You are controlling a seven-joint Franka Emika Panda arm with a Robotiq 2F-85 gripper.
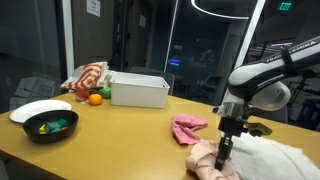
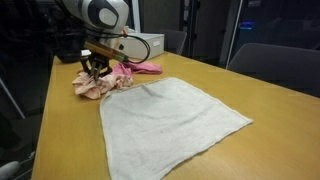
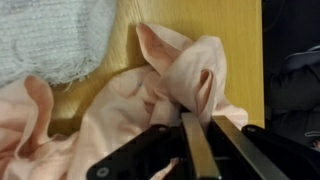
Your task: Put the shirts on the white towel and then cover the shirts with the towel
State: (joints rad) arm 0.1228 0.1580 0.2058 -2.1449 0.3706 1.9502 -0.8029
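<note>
The gripper lifts, moves over the towel's middle (image 2: 160, 106) and lowers to release the fold next, since the towel (image 2: 170, 120) lies flat and empty beside the peach shirt.
A pale peach shirt (image 1: 203, 160) lies crumpled on the wooden table at the edge of the white towel (image 1: 278, 160). A brighter pink shirt (image 1: 188, 128) lies just behind it. In an exterior view the towel (image 2: 170, 120) is spread flat, with the peach shirt (image 2: 90, 88) and the pink shirt (image 2: 142, 68) at its far corner. My gripper (image 1: 222, 156) (image 2: 92, 70) points down at a slant into the peach shirt. In the wrist view its fingers (image 3: 205, 120) are close together, pinching a fold of the peach shirt (image 3: 120, 110). The towel's edge (image 3: 50, 35) shows at the upper left.
A white box (image 1: 139, 90) stands at the back of the table and also shows in an exterior view (image 2: 152, 45). A black bowl (image 1: 50, 126), a white plate (image 1: 38, 107), an orange (image 1: 95, 98) and a red-striped bag (image 1: 88, 77) are at the far end.
</note>
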